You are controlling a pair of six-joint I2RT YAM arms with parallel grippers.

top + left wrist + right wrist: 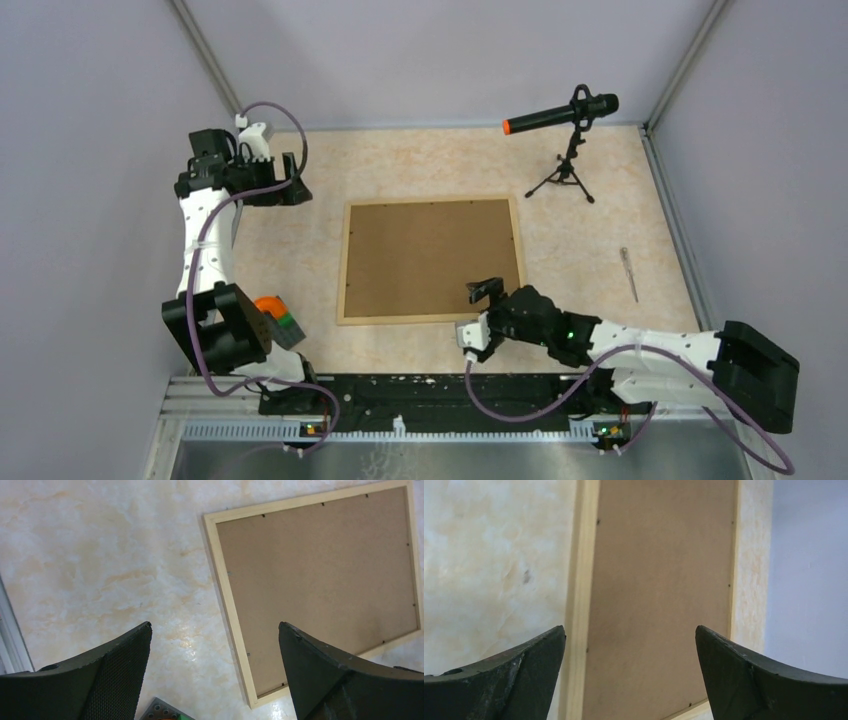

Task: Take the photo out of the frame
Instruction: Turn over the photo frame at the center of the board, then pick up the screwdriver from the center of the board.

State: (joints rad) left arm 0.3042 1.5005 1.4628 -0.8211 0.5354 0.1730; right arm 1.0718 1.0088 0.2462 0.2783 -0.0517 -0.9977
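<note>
I will move my right gripper to its right in the top view next and down onto the middle of the pen-like tool point(628, 273), because dark pins line the board point(432, 258).
The light-wood frame point(343, 262) lies flat in the middle of the table, back side up, with its brown backing board point(432, 258) showing. The photo is hidden under that board. My left gripper point(296, 188) hangs open high above the table beyond the frame's far left corner. In the left wrist view the frame point(228, 597) lies below and to the right of the open left gripper point(215, 625). My right gripper point(475, 312) stands open over the frame's near right corner. The right wrist view has the frame's rim point(580, 580) and board between the spread jaws of that gripper point(630, 628), which hold nothing.
A black microphone point(565, 112) on a small tripod stands at the back right. A thin pen-like tool point(629, 273) lies right of the frame. A grey studded baseplate point(285, 325) with orange and green bricks sits near the left arm's base. Grey walls close in the table.
</note>
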